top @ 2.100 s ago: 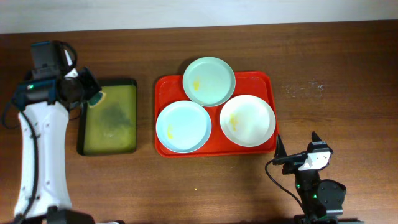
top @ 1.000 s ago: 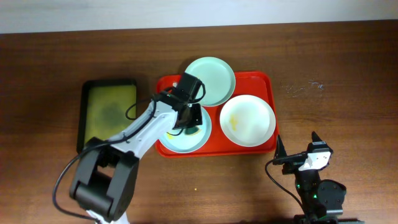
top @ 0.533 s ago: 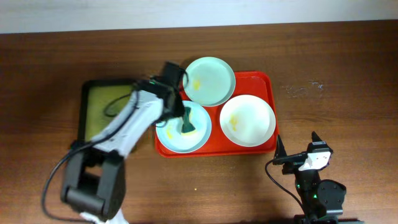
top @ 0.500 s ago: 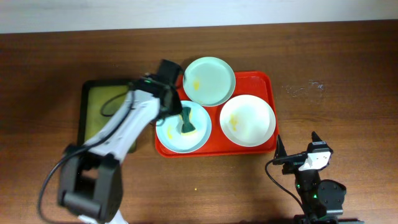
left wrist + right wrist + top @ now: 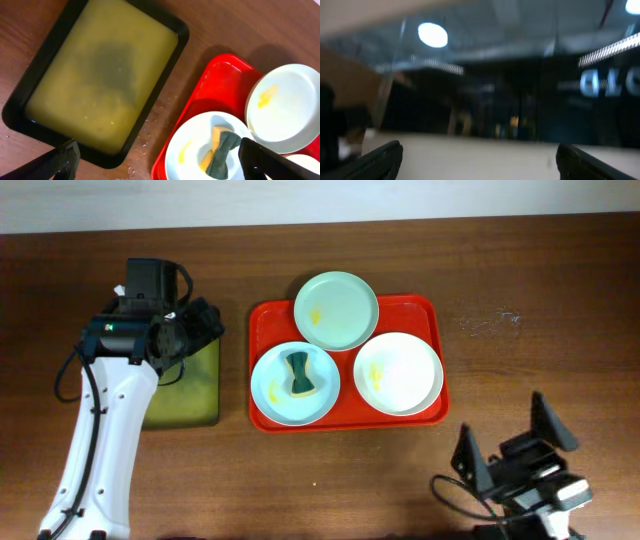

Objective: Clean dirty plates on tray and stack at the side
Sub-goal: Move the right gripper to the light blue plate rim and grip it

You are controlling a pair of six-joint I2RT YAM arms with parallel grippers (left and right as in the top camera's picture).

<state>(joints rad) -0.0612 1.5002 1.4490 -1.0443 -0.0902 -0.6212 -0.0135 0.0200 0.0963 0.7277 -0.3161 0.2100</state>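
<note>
Next, my right gripper swings outward over the tray, then tips down onto the sponge plate's rim by the white plate, since it lies bare.
The red tray holds three plates: a mint plate at the back with a yellow smear, a white plate at the right, and a mint plate at the front left. A green and yellow sponge lies loose on that front left plate. My left gripper hovers open and empty left of the tray. In the left wrist view its open gripper looks down on the tray, the sponge and its plate. My right gripper stands open and empty at the front right.
A black-rimmed tray with yellow-green liquid sits left of the red tray, partly under my left arm, and fills the left wrist view's upper left. The right wrist view is blurred and faces the room, fingertips at its lower corners.
My left gripper opened, left the sponge on the front left plate and drew back left over the black-rimmed tray. My right gripper has shifted and tilted at the front right.
</note>
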